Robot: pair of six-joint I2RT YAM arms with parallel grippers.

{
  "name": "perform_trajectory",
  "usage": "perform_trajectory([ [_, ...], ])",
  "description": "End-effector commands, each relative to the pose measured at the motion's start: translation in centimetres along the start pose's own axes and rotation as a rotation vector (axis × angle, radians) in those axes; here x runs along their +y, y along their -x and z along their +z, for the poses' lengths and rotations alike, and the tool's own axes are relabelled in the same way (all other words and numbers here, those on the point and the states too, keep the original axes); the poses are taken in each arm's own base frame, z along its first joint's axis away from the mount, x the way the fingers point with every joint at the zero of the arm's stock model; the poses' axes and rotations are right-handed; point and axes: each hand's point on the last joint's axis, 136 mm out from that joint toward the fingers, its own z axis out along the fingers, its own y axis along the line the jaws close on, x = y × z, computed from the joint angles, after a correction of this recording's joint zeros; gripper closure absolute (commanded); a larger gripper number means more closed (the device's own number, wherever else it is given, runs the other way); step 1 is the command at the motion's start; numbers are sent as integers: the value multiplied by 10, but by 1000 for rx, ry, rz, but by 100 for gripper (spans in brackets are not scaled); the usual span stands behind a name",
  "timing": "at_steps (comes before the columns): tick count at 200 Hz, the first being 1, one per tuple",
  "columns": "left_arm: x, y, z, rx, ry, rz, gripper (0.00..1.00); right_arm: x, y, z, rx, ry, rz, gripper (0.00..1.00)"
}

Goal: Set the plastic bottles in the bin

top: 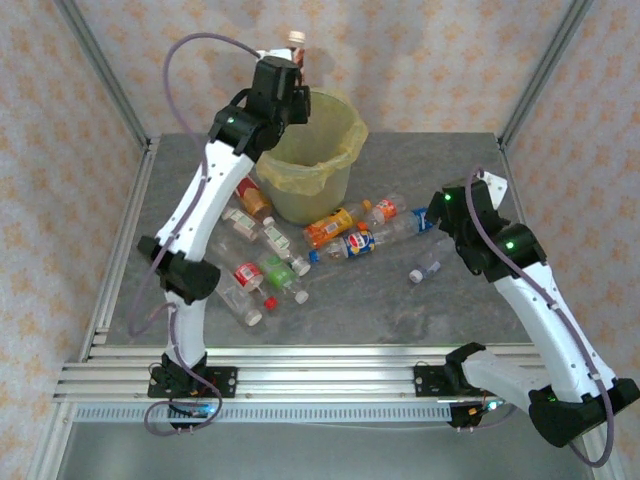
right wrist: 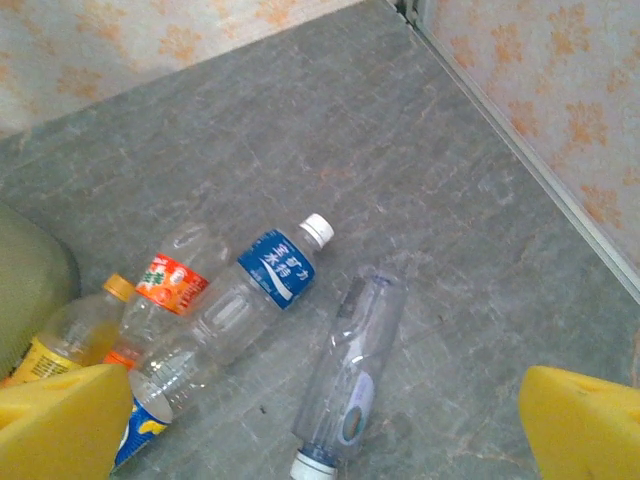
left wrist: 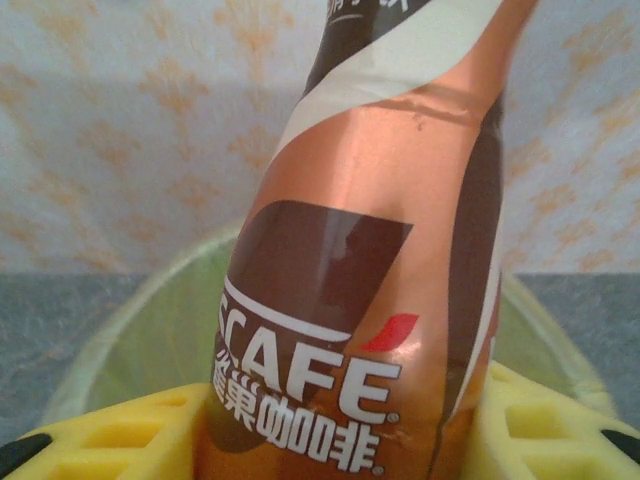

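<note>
My left gripper moves down past the bin's rim into the bin's opening [top: 320, 132] next and releases the coffee bottle. The coffee bottle still stands above the bin's rim.
My left gripper [top: 284, 88] is shut on a brown-and-orange coffee bottle [left wrist: 370, 250], held upright over the near-left rim of the bin [top: 318, 160]. The bottle's cap [top: 297, 39] sticks up above the gripper. In the left wrist view the yellow fingers [left wrist: 110, 440] press both sides of the bottle, with the bin's yellow-green liner [left wrist: 150, 330] behind it. My right gripper [right wrist: 320, 435] stands open over a clear bottle [right wrist: 352, 375] lying on the table, with nothing between its fingers. Several more plastic bottles [top: 330, 228] lie scattered in front of the bin.
A blue-labelled bottle [right wrist: 262, 285] and an orange-labelled one [right wrist: 168, 285] lie just left of the clear bottle. The table's right edge and metal frame post [right wrist: 520, 150] run beyond it. More bottles [top: 262, 275] lie by the left arm.
</note>
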Motion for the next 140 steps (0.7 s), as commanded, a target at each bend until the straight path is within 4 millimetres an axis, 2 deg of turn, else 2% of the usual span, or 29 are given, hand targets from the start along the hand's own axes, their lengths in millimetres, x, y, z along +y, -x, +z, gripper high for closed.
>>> perform_trajectory([
  [1,-1,-21,7,104,-36,-32,52,-16,-14,4,30,-74,12,1],
  [33,3,-49,34,191,-29,-41,52,-21,-26,13,70,-120,-12,1],
  [77,2,-74,50,253,-21,-19,51,-23,-46,36,131,-195,-56,1],
  [99,3,-81,54,271,-15,-18,44,-21,-59,51,180,-205,-48,1],
  [140,3,-82,54,276,-16,-27,27,-23,-82,75,251,-205,3,1],
])
